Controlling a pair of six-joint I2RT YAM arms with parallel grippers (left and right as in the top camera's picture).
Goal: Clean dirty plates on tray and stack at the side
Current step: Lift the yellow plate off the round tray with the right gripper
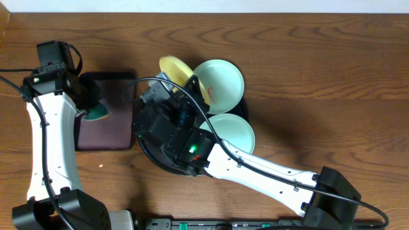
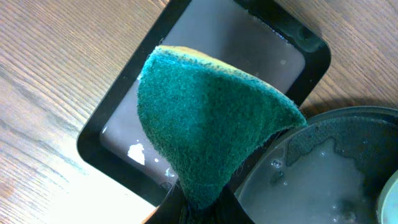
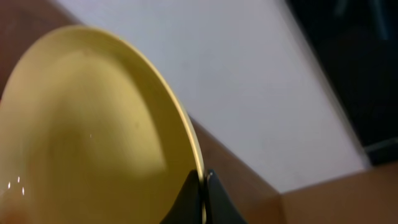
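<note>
I need to carry the plate past the mint plates with my right gripper next, turn it flat, and lower and release it beside them on the clear wooden tabletop.
My right gripper (image 3: pixel 203 186) is shut on the rim of the pale yellow plate (image 3: pixel 93 137) and holds it tilted on edge above the round black tray (image 1: pixel 148 152); the plate also shows in the overhead view (image 1: pixel 175 68). Two mint plates lie at the tray's right side, one further back (image 1: pixel 220 80) with a reddish smear, one nearer (image 1: pixel 231 132). My left gripper (image 2: pixel 200 208) is shut on the teal sponge (image 2: pixel 205 118), over the small rectangular dark tray (image 2: pixel 124 162). The sponge also shows in the overhead view (image 1: pixel 97 114).
The rectangular dark tray (image 1: pixel 105 131) lies left of the round tray. In the left wrist view the round tray (image 2: pixel 323 180) holds soapy water. The wooden table (image 1: pixel 319 76) spreads to the right. My right arm (image 1: pixel 255 169) crosses the round tray.
</note>
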